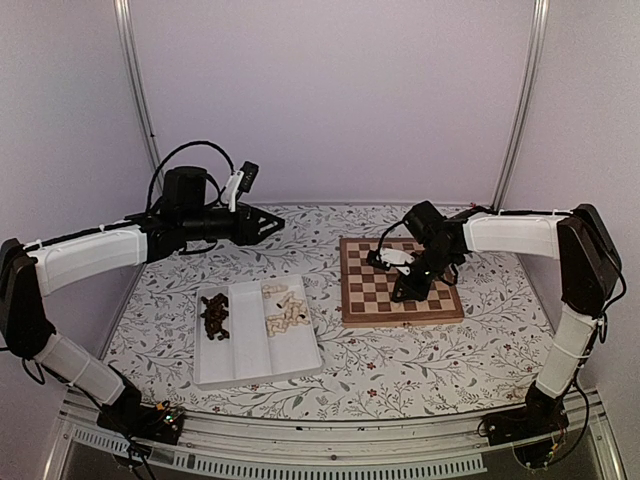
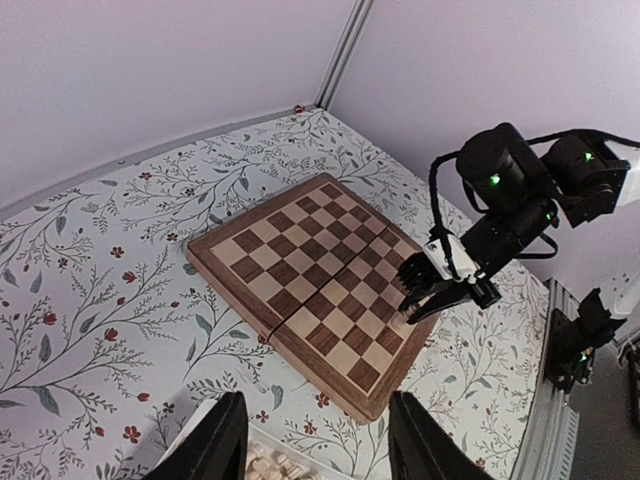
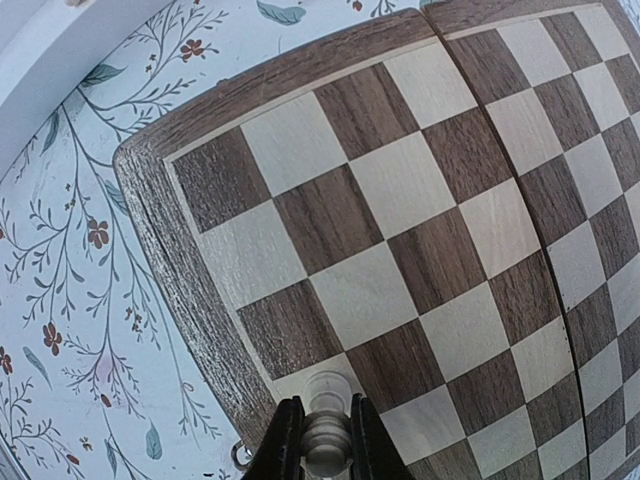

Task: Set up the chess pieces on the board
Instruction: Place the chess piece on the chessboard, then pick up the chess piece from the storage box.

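I will tilt my left gripper downward next and lower it onto the pale piece near the far end of the tray's section, because this gripper is empty and pale pieces are still in the tray.
The chessboard (image 1: pixel 385 262) lies at the right of the table with no pieces standing free on it. It also shows in the left wrist view (image 2: pixel 300 260) and the right wrist view (image 3: pixel 400 190). My right gripper (image 1: pixel 405 291) is shut on a pale cream chess piece (image 3: pixel 326 440). It holds the piece upright, base down, on a light square at the board's edge about midway along (image 2: pixel 400 320). My left gripper (image 1: pixel 272 222) is open and empty, hovering over the table left of the board. Dark brown pieces (image 1: pixel 214 316) and pale pieces (image 1: pixel 285 310) lie in the tray.
A white three-compartment tray (image 1: pixel 255 375) sits left of the board, dark pieces in its left compartment, pale ones in its right. The tablecloth has a floral print. Walls and metal posts stand behind.
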`<state>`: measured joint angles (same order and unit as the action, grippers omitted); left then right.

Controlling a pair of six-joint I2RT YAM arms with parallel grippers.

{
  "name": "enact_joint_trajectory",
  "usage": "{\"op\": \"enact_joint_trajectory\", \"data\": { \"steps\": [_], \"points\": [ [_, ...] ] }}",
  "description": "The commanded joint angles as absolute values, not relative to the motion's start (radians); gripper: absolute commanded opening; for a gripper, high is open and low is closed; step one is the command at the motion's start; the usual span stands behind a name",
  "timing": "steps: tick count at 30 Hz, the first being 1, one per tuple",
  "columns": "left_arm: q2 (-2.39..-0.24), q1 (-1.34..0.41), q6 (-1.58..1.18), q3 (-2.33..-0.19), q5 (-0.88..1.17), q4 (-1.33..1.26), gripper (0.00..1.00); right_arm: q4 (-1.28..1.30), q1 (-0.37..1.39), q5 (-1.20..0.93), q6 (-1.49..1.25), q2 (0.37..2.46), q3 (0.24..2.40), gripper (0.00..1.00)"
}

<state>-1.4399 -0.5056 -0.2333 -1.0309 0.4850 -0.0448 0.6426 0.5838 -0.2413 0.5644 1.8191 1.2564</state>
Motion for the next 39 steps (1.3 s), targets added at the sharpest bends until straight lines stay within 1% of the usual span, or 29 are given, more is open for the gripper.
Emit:
{"op": "enact_joint_trajectory", "data": {
  "steps": [1, 10, 21, 24, 27, 30, 34, 39],
  "points": [
    [-1.431, -0.498, -0.217, -1.029, 0.487, -0.045, 0.49, 0.663, 0.586, -0.233, 0.560, 1.803, 1.251, 0.10],
    [-1.430, -0.497, -0.216, -1.029, 0.487, -0.042, 0.49, 0.668, 0.586, -0.229, 0.555, 1.787, 1.241, 0.19],
    [-1.426, -0.497, -0.204, -1.031, 0.471, -0.030, 0.49, 0.688, 0.586, -0.232, 0.547, 1.750, 1.270, 0.34],
    [-1.427, -0.498, -0.190, -1.037, 0.439, -0.007, 0.49, 0.721, 0.583, -0.249, 0.546, 1.736, 1.314, 0.36],
    [-1.428, -0.511, -0.189, -1.061, 0.327, 0.119, 0.49, 0.743, 0.546, -0.310, 0.544, 1.692, 1.348, 0.37],
    [-1.441, -0.539, -0.165, -1.108, 0.239, 0.252, 0.50, 0.734, 0.481, -0.397, 0.539, 1.627, 1.334, 0.37],
    [-1.491, -0.544, -0.152, -1.144, 0.241, 0.397, 0.45, 0.638, 0.398, -0.487, 0.535, 1.537, 1.213, 0.37],
    [-1.583, -0.556, -0.143, -1.139, 0.311, 0.461, 0.38, 0.540, 0.361, -0.554, 0.529, 1.478, 1.092, 0.36]
  ]
}}
